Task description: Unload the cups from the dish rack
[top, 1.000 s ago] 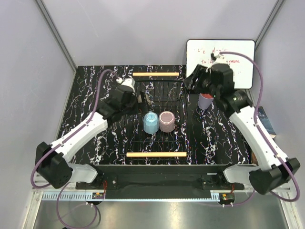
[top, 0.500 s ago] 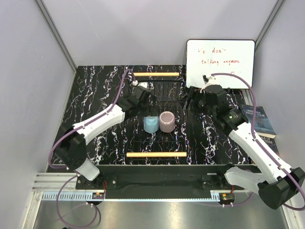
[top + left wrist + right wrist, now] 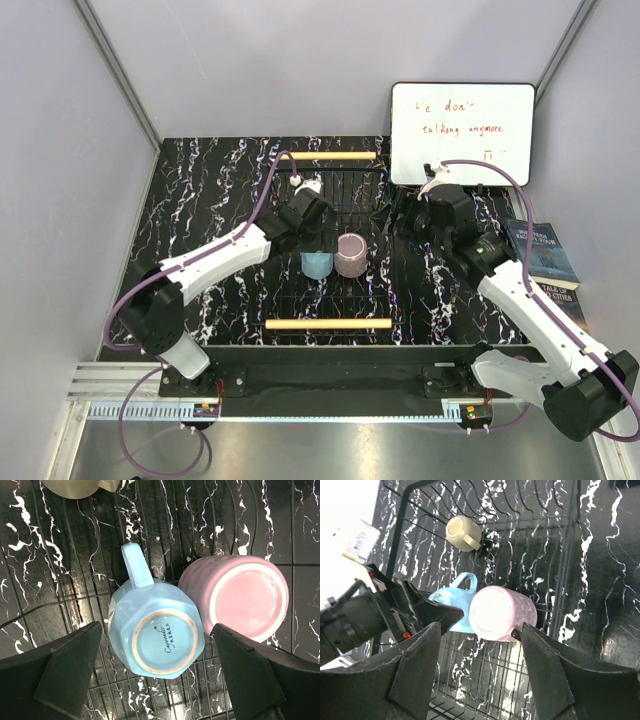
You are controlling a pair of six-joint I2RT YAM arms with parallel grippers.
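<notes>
I will next move my right gripper to the left in the top view and close it across the blue cup's rim, because my left gripper's fingers are on either side of the blue cup's base.
The dish rack (image 3: 328, 323) lies mid-table with a wooden bar at each end. On its wires a light blue cup (image 3: 156, 642) stands upside down, handle pointing away, and a pink cup (image 3: 240, 595) touches its right side. My left gripper (image 3: 157, 672) hangs open just above the blue cup (image 3: 316, 264), one finger on each side, touching nothing. A pale olive mug (image 3: 462, 531) lies farther back in the rack. My right gripper (image 3: 480, 675) is open and empty at the rack's right edge, facing the pink cup (image 3: 500, 612).
A whiteboard (image 3: 462, 130) with red writing leans at the back right. Books (image 3: 548, 262) lie at the table's right edge beside my right arm. Upright wire dividers (image 3: 520, 510) rise along the rack's far side. Grey walls enclose the table.
My left arm has swung right over the rack to the blue cup. My right arm came down from near the whiteboard to the rack's right edge, and the lavender cup seen there earlier is now hidden.
</notes>
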